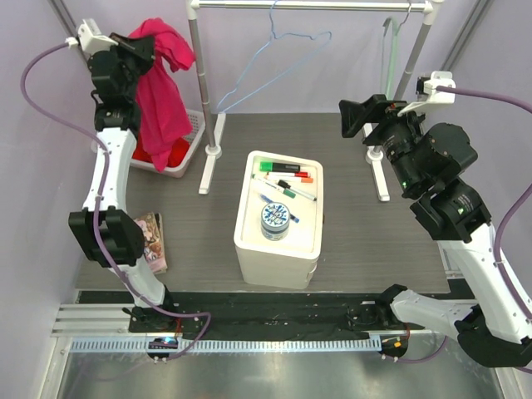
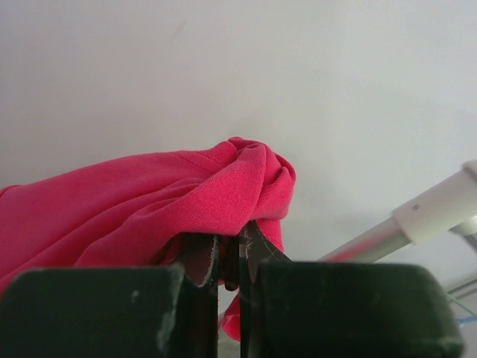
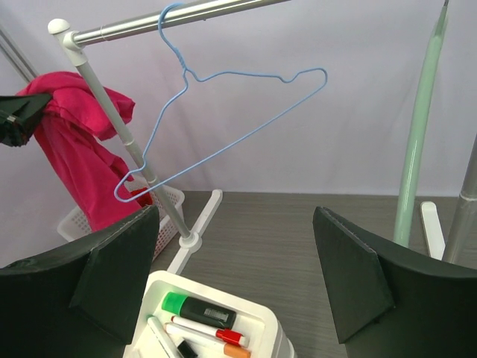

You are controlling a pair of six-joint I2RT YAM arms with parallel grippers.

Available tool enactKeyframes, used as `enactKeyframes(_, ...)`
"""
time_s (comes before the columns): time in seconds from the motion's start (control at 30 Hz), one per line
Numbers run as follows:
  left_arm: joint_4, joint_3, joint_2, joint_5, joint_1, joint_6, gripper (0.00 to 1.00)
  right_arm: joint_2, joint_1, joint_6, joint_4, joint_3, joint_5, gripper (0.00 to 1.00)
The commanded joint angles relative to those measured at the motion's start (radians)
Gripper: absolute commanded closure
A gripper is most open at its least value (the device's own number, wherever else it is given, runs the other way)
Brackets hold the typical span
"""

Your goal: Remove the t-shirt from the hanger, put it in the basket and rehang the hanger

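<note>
The hanger is bare and the cloth hangs free, so my left gripper will next move down toward the white basket (image 1: 193, 137) below it and release the t-shirt (image 1: 162, 100) there.
The pink-red t-shirt (image 1: 162, 100) hangs bunched from my left gripper (image 1: 137, 46), which is raised at the far left, above a white basket (image 1: 193, 137). In the left wrist view the jaws stand close together, and my left gripper (image 2: 231, 250) is shut on a fold of the t-shirt (image 2: 149, 201). The blue wire hanger (image 1: 274, 62) hangs bare on the rack's top rail (image 1: 307, 5), tilted. My right gripper (image 1: 353, 116) is held up at the right, open, with nothing in it. In its own view the right gripper (image 3: 235, 212) faces the hanger (image 3: 223, 112) and the t-shirt (image 3: 74, 149) from a distance.
The rack's two posts stand on white feet (image 1: 208, 166) at mid-table. A white box (image 1: 278, 249) holds markers and a round tin (image 1: 275, 220). A booklet (image 1: 152, 241) lies at the left. A pale green hanger (image 1: 391, 58) hangs near the right post.
</note>
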State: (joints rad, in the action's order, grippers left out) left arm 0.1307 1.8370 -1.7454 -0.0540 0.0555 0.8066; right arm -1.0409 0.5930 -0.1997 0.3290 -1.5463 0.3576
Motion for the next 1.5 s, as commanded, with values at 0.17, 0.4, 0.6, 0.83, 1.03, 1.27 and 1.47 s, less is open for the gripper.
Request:
enactKeyframes(0.17, 0.090, 0.255, -0.107, -0.035, 0.030, 0.040, 1.00, 0.012, 0.001, 0.020, -0.008, -0.051, 0.000, 0.11)
enactKeyframes(0.4, 0.041, 0.054, -0.007, 0.031, 0.032, 0.103, 1.00, 0.007, 0.002, 0.022, -0.011, -0.031, 0.001, 0.11)
enactKeyframes(0.6, -0.159, -0.141, 0.116, 0.174, 0.032, 0.123, 1.00, 0.004, 0.002, 0.016, -0.021, -0.018, -0.019, 0.11)
enactKeyframes(0.83, -0.065, -0.472, 0.287, 0.322, 0.032, 0.201, 1.00, 0.001, 0.002, 0.002, -0.024, -0.018, -0.039, 0.11)
enactKeyframes(1.03, -0.153, -0.530, 0.277, 0.381, 0.032, 0.272, 1.00, 0.012, 0.002, -0.009, -0.025, -0.012, -0.040, 0.11)
enactKeyframes(1.27, -0.170, -0.501, 0.135, 0.255, 0.037, 0.338, 1.00, 0.018, 0.002, -0.010, -0.015, -0.008, -0.043, 0.11)
enactKeyframes(1.47, 0.024, -0.510, 0.020, 0.096, 0.059, 0.439, 1.00, 0.035, 0.002, -0.006, -0.002, 0.000, -0.034, 0.11)
